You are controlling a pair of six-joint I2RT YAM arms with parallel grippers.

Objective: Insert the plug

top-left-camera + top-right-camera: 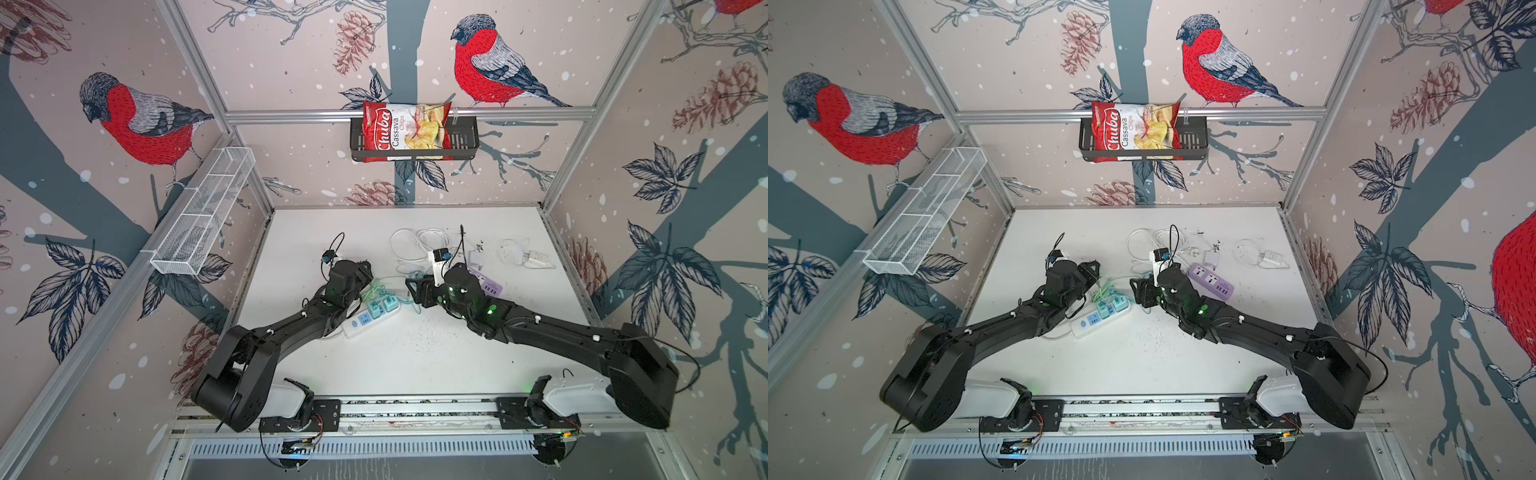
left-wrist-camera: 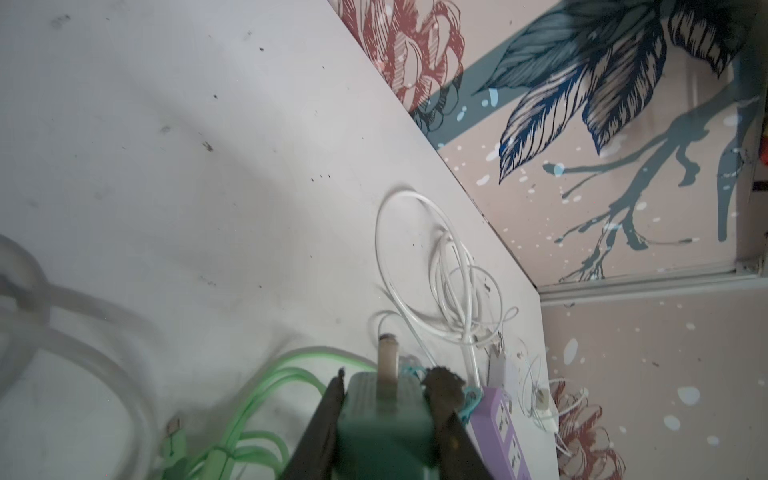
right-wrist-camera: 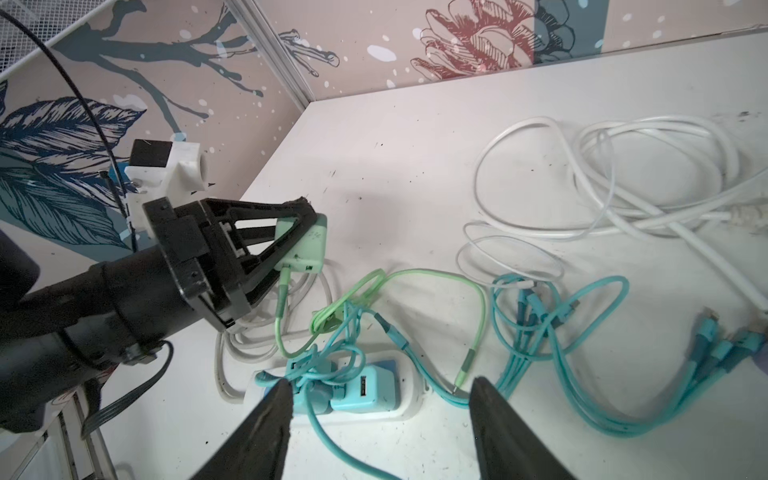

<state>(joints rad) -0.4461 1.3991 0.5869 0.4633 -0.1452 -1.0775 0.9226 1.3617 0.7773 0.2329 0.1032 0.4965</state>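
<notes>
My left gripper needs to carry the plug outward next, clear of the tangled cables, then lower it and let go, because bare tabletop lies outward of the gripper and below it.
My left gripper (image 2: 388,376) is shut on the pale green plug (image 2: 384,419), whose metal prong (image 2: 388,357) sticks out ahead of the fingers. In the right wrist view the plug (image 3: 305,245) hangs above the table with a green cable (image 3: 415,276) trailing down from it. The white power strip (image 1: 365,320) (image 3: 409,405) lies on the table just right of the left arm, with two teal adapters (image 3: 370,386) seated in it. My right gripper (image 3: 380,384) hovers open over the strip's adapter end with nothing between its fingers. In both top views the left gripper (image 1: 365,270) (image 1: 1094,268) faces the right gripper (image 1: 415,289) (image 1: 1140,291).
Teal cables (image 3: 561,353) and white cables (image 1: 419,245) lie tangled behind the strip. A purple power strip (image 1: 1210,281) and a white charger (image 1: 536,257) sit at the back right. A chips bag (image 1: 405,126) hangs in a wall basket; a mesh basket (image 1: 203,212) is on the left wall.
</notes>
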